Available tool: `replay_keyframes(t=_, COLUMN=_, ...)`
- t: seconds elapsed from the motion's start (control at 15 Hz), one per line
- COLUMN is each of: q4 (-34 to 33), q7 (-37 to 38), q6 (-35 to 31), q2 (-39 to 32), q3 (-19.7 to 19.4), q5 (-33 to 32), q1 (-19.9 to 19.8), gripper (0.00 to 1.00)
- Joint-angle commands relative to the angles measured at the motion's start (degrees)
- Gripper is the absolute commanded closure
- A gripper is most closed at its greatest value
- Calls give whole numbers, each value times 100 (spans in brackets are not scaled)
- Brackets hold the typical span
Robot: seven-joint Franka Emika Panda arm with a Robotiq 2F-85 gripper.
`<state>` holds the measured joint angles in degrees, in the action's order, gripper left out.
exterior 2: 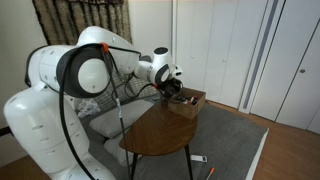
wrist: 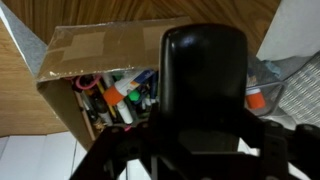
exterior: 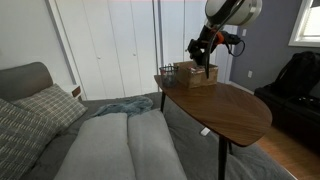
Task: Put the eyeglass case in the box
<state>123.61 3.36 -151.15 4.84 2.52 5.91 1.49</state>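
Note:
Next, the gripper moves outward past the box's near edge and opens to let go of the eyeglass case, since the case still hangs at that edge.
The eyeglass case (wrist: 205, 80) is a black oblong that fills the middle of the wrist view, held upright between my fingers. My gripper (exterior: 205, 55) is shut on it, just above the tan cardboard box (exterior: 200, 76) at the far end of the table. In an exterior view my gripper (exterior 2: 171, 88) hangs over the box's (exterior 2: 189, 104) near edge. In the wrist view the box (wrist: 100, 45) lies open below, with several markers (wrist: 115, 95) and pens inside. The case hides much of the box's inside.
The box stands on an oval brown wooden table (exterior: 230, 112), which also shows in an exterior view (exterior 2: 160, 138). A dark wire basket (exterior: 168, 72) sits beside the box. A grey sofa with pillows (exterior: 40, 110) lies beside the table. A small object (exterior 2: 198, 159) lies on the carpet.

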Motion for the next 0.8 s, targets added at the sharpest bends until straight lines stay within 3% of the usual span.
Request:
replay_keyframes(t=0.0, q4=-794, q7=562, q6=89, q2=-594, q3=-98, q5=-120, q1=-119, gripper=54)
replay_keyframes(t=0.53, q4=-2756, q7=777, q6=1278, q2=-2145, q3=-267, q5=-191, q1=-78, gripper=54)
replay_keyframes(t=0.6, q4=-2947, q7=713, q6=1458, q2=-2248, q3=-262, q5=-139, q1=-95, gripper=7)
replay_keyframes(t=0.73, q4=-3198, q7=636, q6=1747, q2=-2338, q3=-252, q5=-81, q1=-112, gripper=2)
